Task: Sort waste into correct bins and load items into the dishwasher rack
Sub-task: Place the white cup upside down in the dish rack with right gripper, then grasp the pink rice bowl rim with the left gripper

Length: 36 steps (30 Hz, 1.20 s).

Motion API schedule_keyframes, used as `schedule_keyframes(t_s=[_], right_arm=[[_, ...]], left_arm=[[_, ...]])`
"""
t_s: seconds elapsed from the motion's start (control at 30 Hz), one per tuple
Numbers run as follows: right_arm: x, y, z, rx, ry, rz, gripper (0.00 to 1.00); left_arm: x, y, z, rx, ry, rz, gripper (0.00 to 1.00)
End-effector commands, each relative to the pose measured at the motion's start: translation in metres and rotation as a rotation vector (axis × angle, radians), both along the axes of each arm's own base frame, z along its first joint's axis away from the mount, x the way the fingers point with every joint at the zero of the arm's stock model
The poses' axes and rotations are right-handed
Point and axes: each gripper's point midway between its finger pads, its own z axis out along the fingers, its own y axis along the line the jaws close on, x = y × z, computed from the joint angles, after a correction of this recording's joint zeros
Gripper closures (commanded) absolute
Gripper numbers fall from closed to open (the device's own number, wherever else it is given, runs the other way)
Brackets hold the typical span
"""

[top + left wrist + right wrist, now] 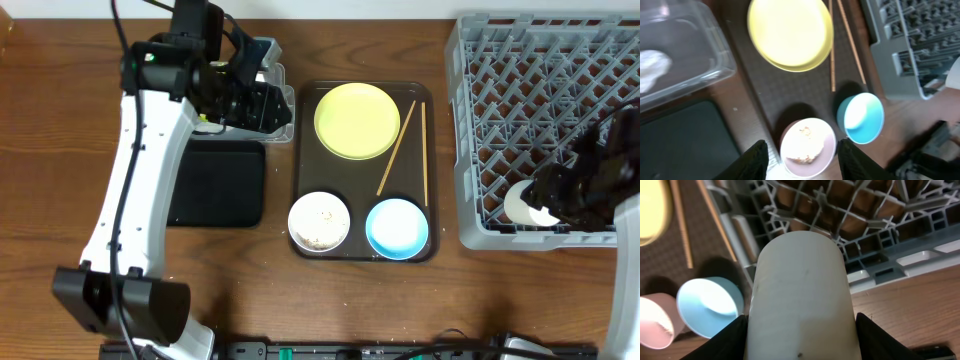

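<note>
My right gripper has the white cup (522,203) hanging over the grey rack's empty corner nearest the blue bowl already, so it should move down into that corner and open next.
My left gripper (272,108) (802,162) is open and empty, high over the clear plastic tub (288,128) (695,45). A white crumpled scrap (652,70) lies in the tub. The black tray (215,185) (680,142) sits beside it. My right gripper (545,205) (800,340) is shut on the white cup (522,203) (800,295), held at the front left corner of the grey rack (540,80) (840,220). The yellow plate (357,120) (790,32), two chopsticks (397,146) (832,50), pinkish bowl with rice grains (319,221) (807,147) and blue bowl (397,227) (862,117) are in view. No wrapper shows.
The plate, chopsticks and both bowls lie on a dark brown serving tray (355,180) between the bins and the rack. The left arm's white link (135,190) stretches over the left of the table. Bare wooden table lies in front of the tray.
</note>
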Motion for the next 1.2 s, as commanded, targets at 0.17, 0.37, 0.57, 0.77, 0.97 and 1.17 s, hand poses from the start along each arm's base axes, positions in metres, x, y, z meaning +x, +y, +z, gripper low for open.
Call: schedule_keyframes(t_s=[0.17,0.37,0.57,0.77,0.97,1.17], right_arm=[[0.02,-0.006,-0.034,-0.014,0.108,0.022,0.46],[0.035,0.007,-0.051,-0.005,0.128,0.078,0.46],[0.038,0.018,-0.054,-0.006,0.13,0.116,0.27],[0.04,0.015,-0.051,-0.008,0.124,0.093,0.01],[0.051,0.009,-0.018,-0.024,0.057,0.08,0.01],[0.075,0.02,0.051,0.005,-0.153,0.139,0.01]], left_arm=[[0.003,0.011,-0.002,0.071,-0.018,0.016,0.52],[0.004,0.013,-0.003,0.08,-0.018,0.02,0.52],[0.003,0.011,-0.003,0.08,-0.018,0.016,0.52],[0.002,0.007,-0.003,0.08,-0.019,0.004,0.52],[-0.002,-0.001,-0.004,0.081,-0.014,-0.019,0.52],[-0.037,-0.034,-0.018,0.115,0.092,-0.084,0.56]])
